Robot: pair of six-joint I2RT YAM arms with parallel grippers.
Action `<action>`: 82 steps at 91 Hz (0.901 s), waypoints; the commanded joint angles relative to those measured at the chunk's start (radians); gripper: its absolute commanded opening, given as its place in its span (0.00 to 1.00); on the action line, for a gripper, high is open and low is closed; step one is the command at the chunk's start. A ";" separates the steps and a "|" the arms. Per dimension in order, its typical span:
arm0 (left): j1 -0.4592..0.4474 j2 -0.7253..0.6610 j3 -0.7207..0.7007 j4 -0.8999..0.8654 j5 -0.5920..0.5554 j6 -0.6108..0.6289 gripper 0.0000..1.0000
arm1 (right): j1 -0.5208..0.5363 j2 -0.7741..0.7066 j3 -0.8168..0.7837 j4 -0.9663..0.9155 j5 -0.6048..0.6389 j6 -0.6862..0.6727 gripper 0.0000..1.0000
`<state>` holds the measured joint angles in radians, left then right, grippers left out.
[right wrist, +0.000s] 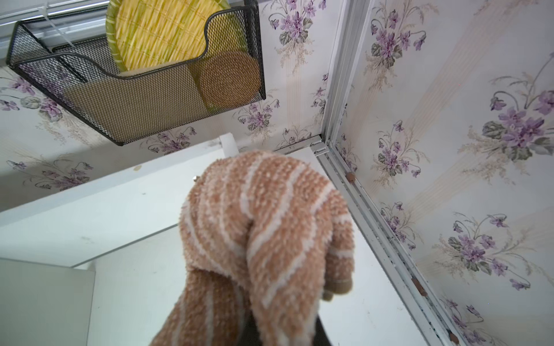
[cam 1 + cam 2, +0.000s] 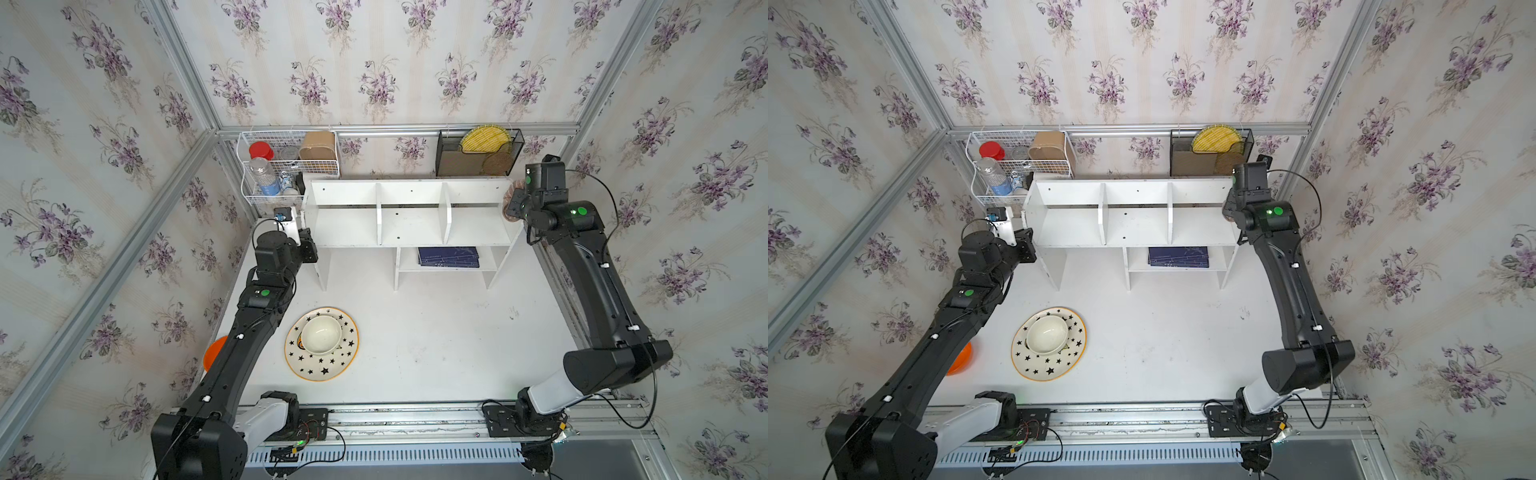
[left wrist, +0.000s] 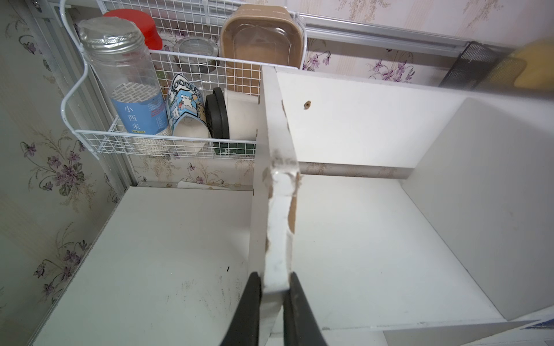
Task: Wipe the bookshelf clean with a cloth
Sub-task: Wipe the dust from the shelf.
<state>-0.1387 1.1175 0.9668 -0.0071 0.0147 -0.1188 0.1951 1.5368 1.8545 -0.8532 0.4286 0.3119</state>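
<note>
My right gripper should swing toward my left gripper and down into the bookshelf's middle section [image 2: 411, 226] to wipe it with the cloth, because that section is lower, between both grippers.
The white bookshelf [image 2: 411, 224] [image 2: 1133, 226] stands against the back wall. My left gripper [image 3: 274, 289] [image 2: 311, 249] is shut on the chipped front edge of its left side panel [image 3: 280, 209], one black finger [image 3: 253, 302] on each face. At the shelf's right end, my right gripper [image 2: 514, 204] is shut on the tan-pink striped cloth [image 1: 263, 224] [image 2: 508, 199]. The cloth hangs bunched over the fingers and hides them, up against the top corner of the bookshelf [image 1: 105, 203].
A white wire basket [image 2: 286, 166] with jars hangs at the back left and a black mesh rack [image 2: 478, 156] at the back right. A dark blue book [image 2: 449, 257] lies on the lower shelf. A starred plate [image 2: 328, 365] holding a bowl and an orange dish [image 2: 214, 353] sit front left.
</note>
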 commanded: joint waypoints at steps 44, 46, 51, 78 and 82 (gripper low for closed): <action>-0.001 0.004 0.000 -0.011 0.047 -0.047 0.00 | 0.650 -0.065 0.001 0.052 0.148 0.090 0.00; -0.001 0.003 0.000 -0.012 0.046 -0.047 0.00 | 0.670 -0.047 0.018 0.056 0.160 0.095 0.00; -0.001 0.001 0.000 -0.012 0.045 -0.045 0.00 | 0.711 0.015 0.061 0.054 0.188 0.114 0.00; -0.001 0.001 -0.001 -0.012 0.044 -0.046 0.00 | 0.684 0.276 0.193 0.003 0.272 0.219 0.00; -0.001 0.001 0.000 -0.012 0.044 -0.047 0.00 | 0.659 0.300 0.202 -0.010 0.268 0.234 0.00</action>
<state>-0.1387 1.1191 0.9668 -0.0063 0.0143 -0.1188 0.8925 1.7977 2.0228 -0.8364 0.6468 0.4793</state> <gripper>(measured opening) 0.157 0.121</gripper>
